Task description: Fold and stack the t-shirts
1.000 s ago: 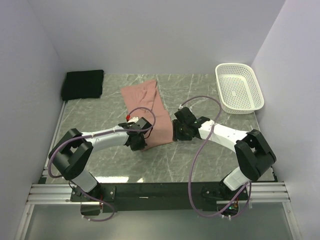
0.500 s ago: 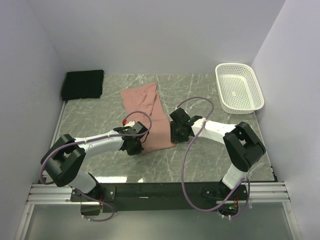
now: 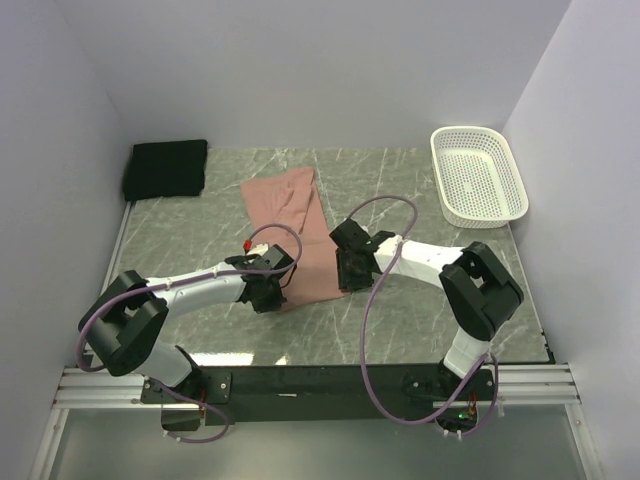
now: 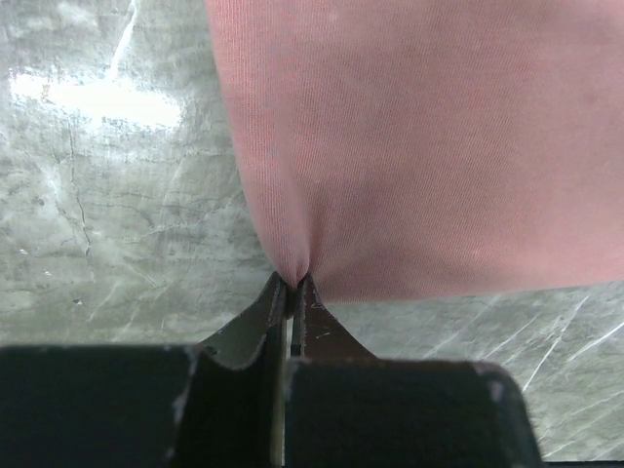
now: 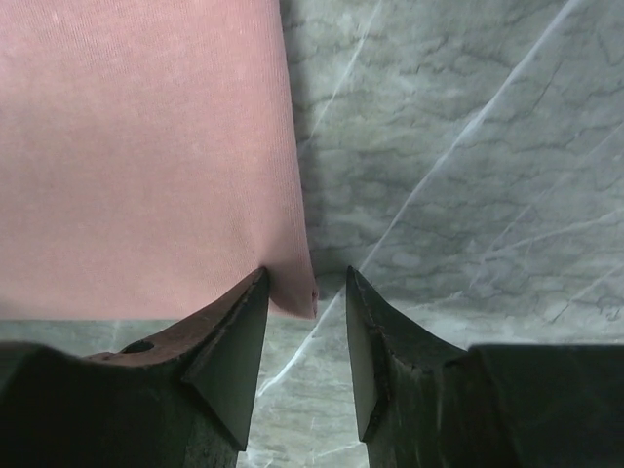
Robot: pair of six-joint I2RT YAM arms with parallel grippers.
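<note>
Next, my left gripper lifts the t-shirt's pinched corner, carries it outward over the pink t-shirt and releases it on the t-shirt's far end [image 3: 279, 184].
The salmon-pink t-shirt [image 3: 300, 220] lies as a long folded strip in the middle of the table. My left gripper [image 3: 275, 295] is at its near left corner. In the left wrist view that gripper [image 4: 292, 285] is shut on a pinched fold of the pink fabric [image 4: 419, 146]. My right gripper [image 3: 343, 285] is at the near right corner. In the right wrist view it [image 5: 307, 288] stands open, with the corner of the pink cloth [image 5: 136, 146] lying between its fingers and touching the left one. A black folded t-shirt [image 3: 165, 168] rests at the back left.
A white mesh basket [image 3: 477, 175] stands at the back right, against the right wall. Grey marble tabletop [image 3: 420, 320] surrounds the shirt. Purple cables loop above both forearms.
My right gripper has moved left onto the shirt's near right corner, and its jaws have narrowed. My left gripper has shifted slightly left and nearer, still pinching the cloth.
</note>
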